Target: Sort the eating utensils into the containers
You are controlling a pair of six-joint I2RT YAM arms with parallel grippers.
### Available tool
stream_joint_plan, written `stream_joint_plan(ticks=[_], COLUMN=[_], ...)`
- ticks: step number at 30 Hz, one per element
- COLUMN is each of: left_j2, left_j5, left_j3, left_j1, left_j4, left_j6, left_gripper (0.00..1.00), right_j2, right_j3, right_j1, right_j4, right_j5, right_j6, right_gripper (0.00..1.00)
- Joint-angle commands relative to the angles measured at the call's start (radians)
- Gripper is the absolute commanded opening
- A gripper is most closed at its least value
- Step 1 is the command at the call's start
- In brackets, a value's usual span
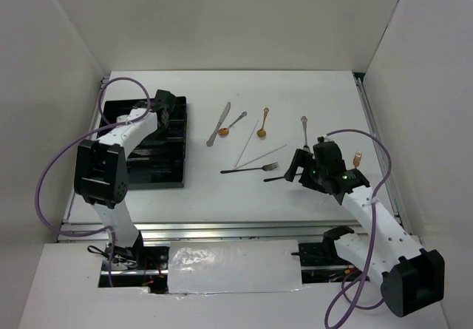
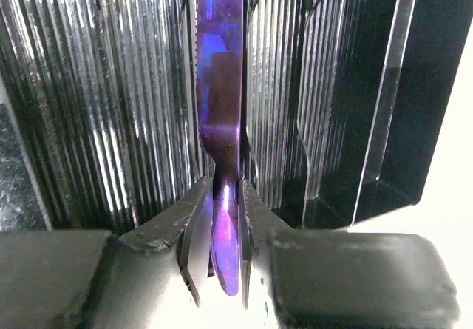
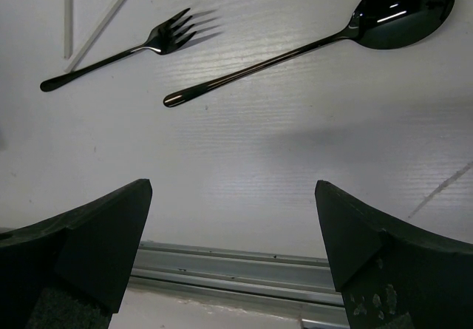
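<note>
My left gripper lowers the dark blue knife into the black tray's narrow ribbed compartment below it next and releases there, since the blade points along it.
My left gripper [image 2: 222, 229] is shut on the handle of the dark blue knife [image 2: 219, 85], which points along a ribbed compartment of the black tray [image 2: 96, 107]. In the top view this gripper [image 1: 168, 114] hangs over the tray's [image 1: 148, 184] far right part. My right gripper [image 3: 233, 188] is open and empty, low over the table near the front rail. The black fork [image 3: 118, 54] and black spoon [image 3: 310, 44] lie just beyond it. On the table lie a silver knife [image 1: 219, 124], two gold-bowled spoons [image 1: 232, 125] [image 1: 263, 122], white chopsticks [image 1: 251, 146] and the black fork [image 1: 250, 169].
A small silver utensil [image 1: 304, 131] lies beyond my right gripper [image 1: 299, 168]. A copper-coloured piece [image 1: 358, 159] lies by the right arm. White walls close in the table on three sides. A metal rail [image 3: 236, 259] runs along the near edge.
</note>
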Motion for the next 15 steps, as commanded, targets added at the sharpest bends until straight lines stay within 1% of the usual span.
stream_joint_plan(ticks=[1,5,8,15], left_j2=[0.02,0.059,0.086,0.073], left_j5=[-0.03,-0.028,-0.008,0.012], left_j3=[0.063,0.108,0.123,0.054], left_j1=[0.012,0.026,0.033,0.033], left_j4=[0.033,0.029,0.012,0.044], left_j6=[0.005,0.06,0.068,0.065], left_gripper=[0.0,0.0,0.0,0.0], right_j2=[0.017,0.034,0.037,0.049], right_j3=[0.03,0.03,0.028,0.027], right_j1=[0.006,0.006,0.005,0.003], right_j4=[0.024,0.029,0.032,0.033], right_j5=[0.006,0.006,0.009,0.009], right_j6=[-0.022,-0.026,-0.024,-0.026], right_gripper=[1.0,1.0,1.0,1.0])
